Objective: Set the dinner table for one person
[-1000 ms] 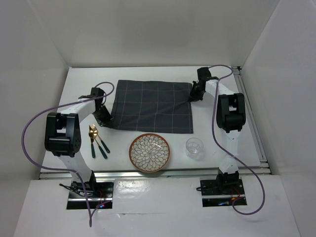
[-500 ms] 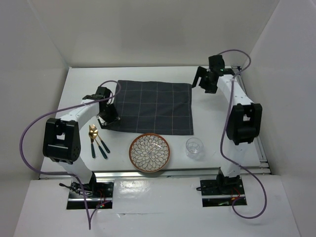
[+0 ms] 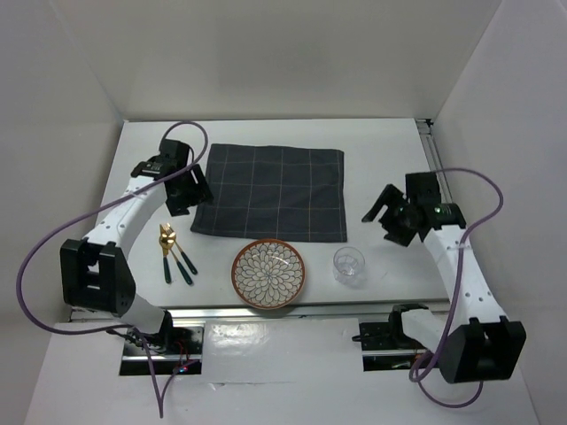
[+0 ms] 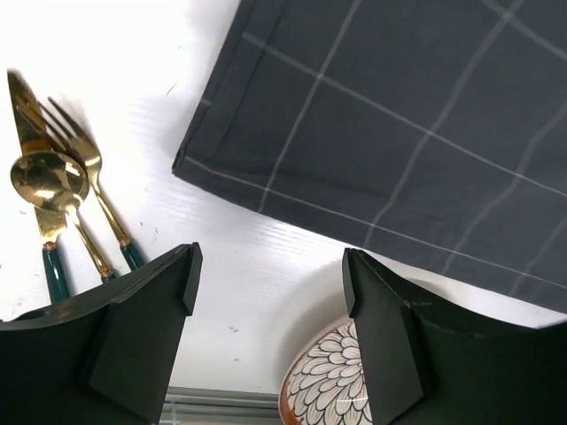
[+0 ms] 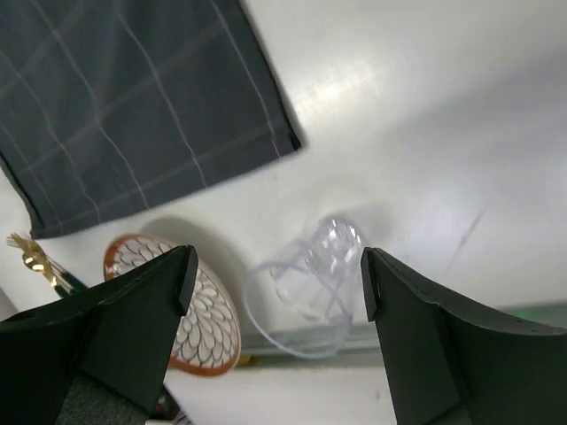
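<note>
The glass stands below the robot's right gripper and to its left in the top view, so the gripper needs to come down and back onto the glass's rim opposite the plate.
The dinner table is a white tabletop. A dark grey checked cloth lies flat in its middle. Near the front edge stand a flower-patterned plate and a clear glass. Gold cutlery with green handles lies to the plate's left. My left gripper hangs open at the cloth's left edge; its wrist view shows the cloth, cutlery and plate below the empty left gripper. My right gripper is open above the glass, as the right gripper shows.
White walls enclose the table on the left, back and right. A metal rail runs along the right edge and another along the near edge. Purple cables loop from both arms.
Both grippers have opened and let go of the cloth's corners. The right arm swung from the cloth's far right corner toward the glass. The left gripper rose above the cloth's left edge.
</note>
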